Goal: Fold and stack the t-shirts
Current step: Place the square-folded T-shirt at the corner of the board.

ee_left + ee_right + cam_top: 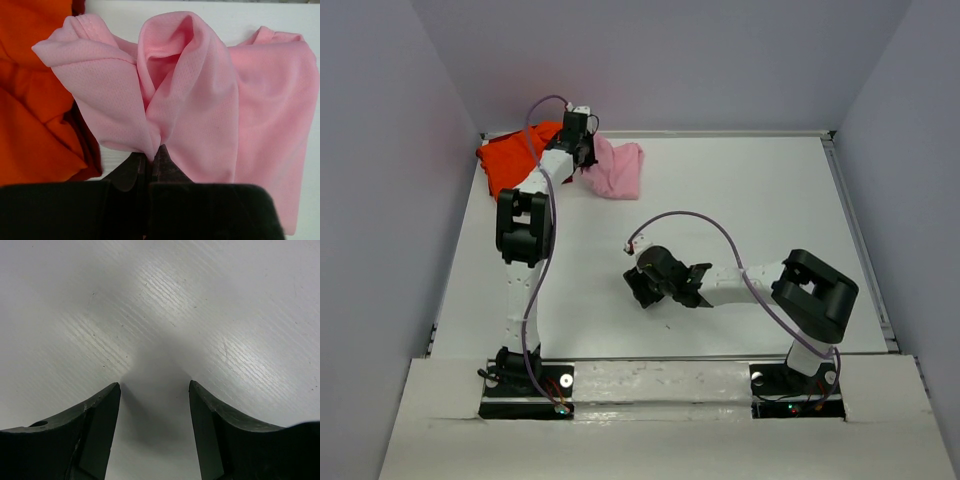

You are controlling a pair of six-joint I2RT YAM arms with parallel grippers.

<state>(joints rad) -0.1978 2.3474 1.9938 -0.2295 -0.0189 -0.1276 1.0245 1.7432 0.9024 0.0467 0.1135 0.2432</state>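
The orange-red t-shirt is to the left of my left gripper in the top view. Next I need to lift the pink t-shirt [618, 168] in my left gripper over the orange-red t-shirt, lower it and release it.
The light pink t-shirt [618, 168] lies bunched at the back of the table, touching the orange-red t-shirt [510, 160] heaped in the back left corner. My left gripper [154, 152] is shut on a pinched fold of the pink t-shirt [200, 95], which rises in a peak from the jaws; the orange-red t-shirt [35, 100] fills the left of that view. My right gripper [154, 386] hangs open just above bare white table near the middle, and its place from above is [642, 288]. Nothing sits between its fingers.
The white table [740, 200] has a raised rim at the back and right side. Grey walls enclose it on three sides. A purple cable loops over each arm.
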